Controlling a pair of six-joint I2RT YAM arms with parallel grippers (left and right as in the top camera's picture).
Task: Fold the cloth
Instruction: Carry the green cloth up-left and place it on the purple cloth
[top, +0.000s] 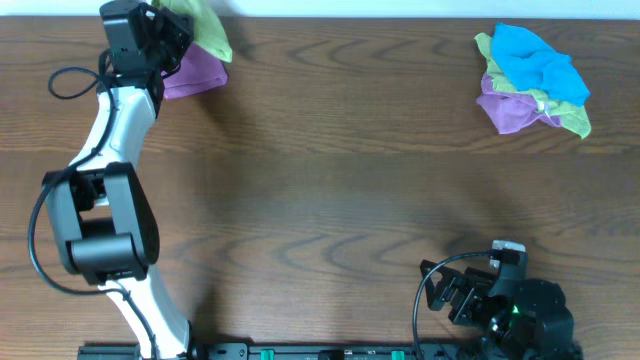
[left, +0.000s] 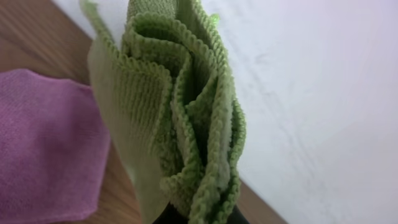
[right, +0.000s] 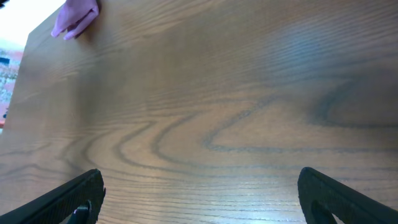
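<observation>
The purple cloth (top: 196, 75) (left: 51, 146) is a flat layer directly below my left gripper. My left gripper will next lower the lime-green cloth onto it and let go there.
The cloth (top: 207, 27) is lime-green terry, bunched into folds at the table's far left corner. My left gripper (top: 178, 30) is shut on it. In the left wrist view the cloth (left: 180, 112) rises in crumpled layers from the dark jaws of the left gripper (left: 199, 216), which it mostly hides. My right gripper (top: 447, 292) rests near the front right edge. It stands open in the right wrist view (right: 199, 199), with only bare wood between its fingers (right: 68, 199).
A purple cloth (top: 195, 72) lies flat beside and partly under the lime-green one, and shows in the left wrist view (left: 43, 143). At the back right sits a pile with a bright blue cloth (top: 535, 62), a purple one (top: 510, 110) and a green one (top: 570, 118).
</observation>
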